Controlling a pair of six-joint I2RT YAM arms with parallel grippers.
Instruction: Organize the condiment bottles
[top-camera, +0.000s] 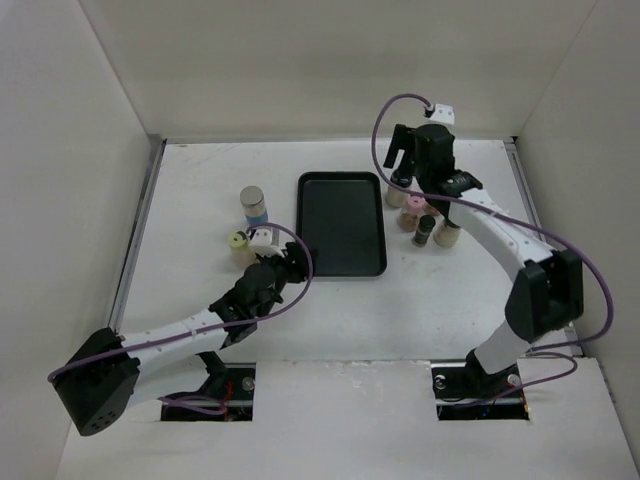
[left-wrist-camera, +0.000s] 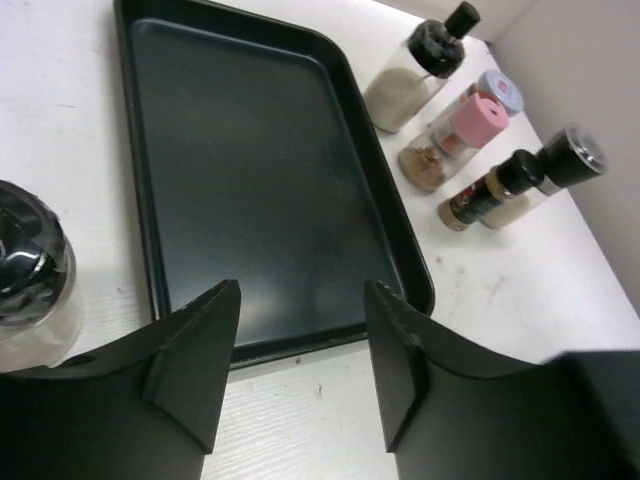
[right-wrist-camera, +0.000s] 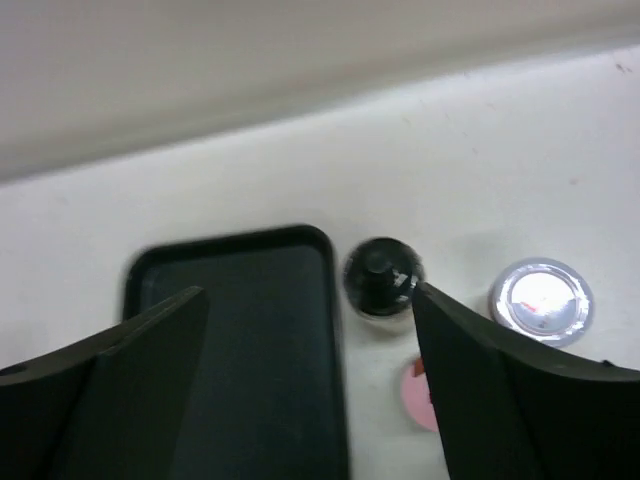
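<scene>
I will next lower my right gripper onto the black-capped bottle beside the tray (top-camera: 340, 222) and center its cap between my open fingers, as the bottle stands nearer one finger.
Several condiment bottles stand right of the black tray (top-camera: 340, 222): a black-capped bottle (right-wrist-camera: 383, 277) of white powder, a pink-capped jar (top-camera: 411, 206), a silver-capped jar (right-wrist-camera: 541, 297) and two dark-capped bottles (top-camera: 424, 231). The left wrist view shows the black-capped bottle (left-wrist-camera: 415, 75), the pink-capped jar (left-wrist-camera: 460, 135) and a dark grinder (left-wrist-camera: 500, 190). A silver-capped, blue-labelled jar (top-camera: 253, 205) and a yellow-capped jar (top-camera: 238, 243) stand left of the tray. My right gripper (top-camera: 405, 165) (right-wrist-camera: 308, 295) hovers open above the black-capped bottle and the tray's far right corner. My left gripper (top-camera: 293, 262) (left-wrist-camera: 302, 295) is open and empty at the tray's near left corner.
White walls enclose the table at the back and both sides. The tray (left-wrist-camera: 260, 170) holds nothing. A jar with a dark shiny cap (left-wrist-camera: 30, 280) sits close to my left finger. The right-hand bottles stand close to the tray.
</scene>
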